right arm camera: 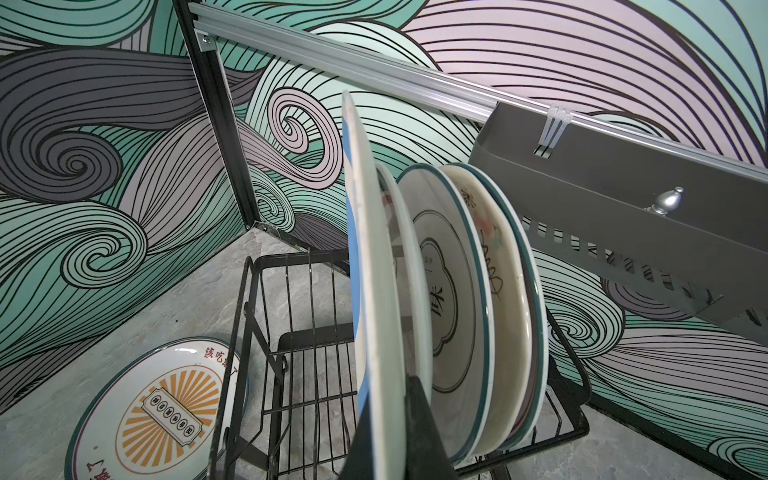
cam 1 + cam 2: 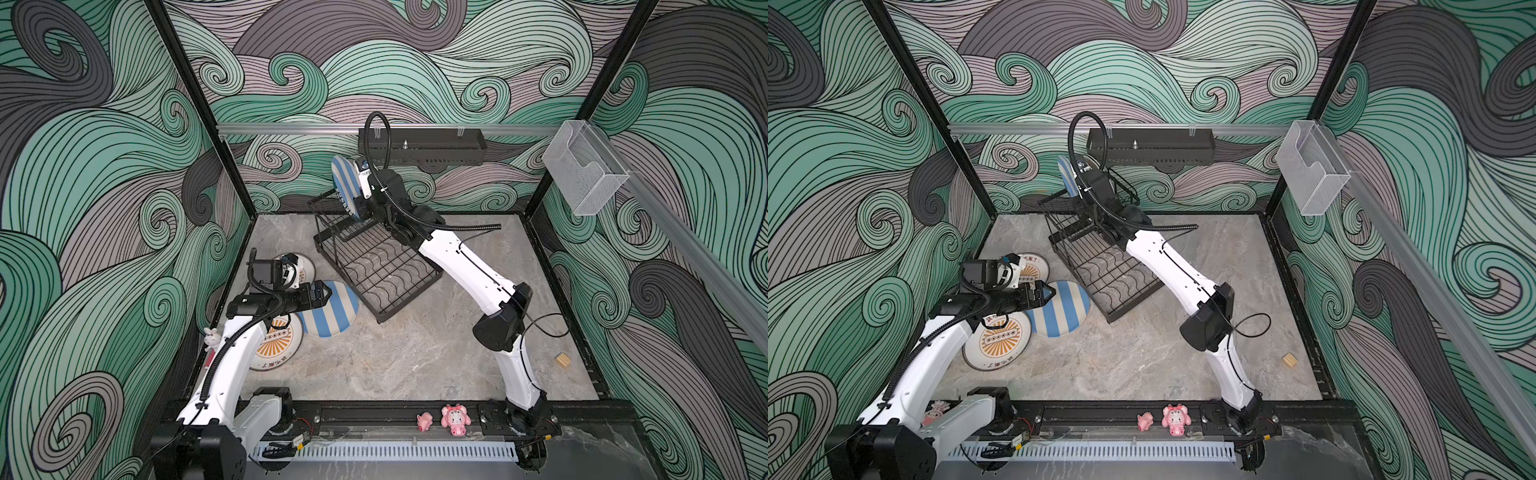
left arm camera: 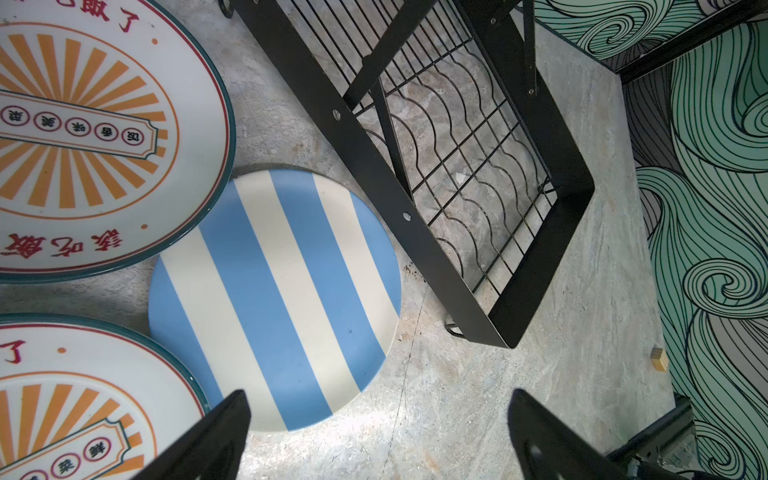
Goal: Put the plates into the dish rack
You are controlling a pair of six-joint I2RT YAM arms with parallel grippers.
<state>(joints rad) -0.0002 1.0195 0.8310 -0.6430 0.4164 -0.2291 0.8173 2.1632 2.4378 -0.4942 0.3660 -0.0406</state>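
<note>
I need to lower my right gripper next and release the striped plate in the basket slot below, beside the standing plates.
My right gripper (image 1: 388,399) is shut on the rim of a blue-and-cream striped plate (image 1: 374,270), which it holds on edge over the raised basket of the black wire dish rack (image 2: 411,297). In both top views this plate (image 2: 345,187) stands up at the rack's far end. Several more plates (image 1: 453,291) stand in the basket's slots beside it. A second striped plate (image 3: 274,299) and two orange-sunburst plates (image 2: 278,345) (image 2: 301,266) lie flat on the table left of the rack. My left gripper (image 3: 378,415) hovers open over the striped plate's edge, holding nothing.
A black perforated shelf (image 2: 422,145) hangs on the back wall just behind the rack. A pale metal mesh holder (image 2: 582,170) is fixed to the right wall. A small wooden block (image 2: 562,359) lies at the table's right. Pink toys (image 2: 455,419) sit on the front rail.
</note>
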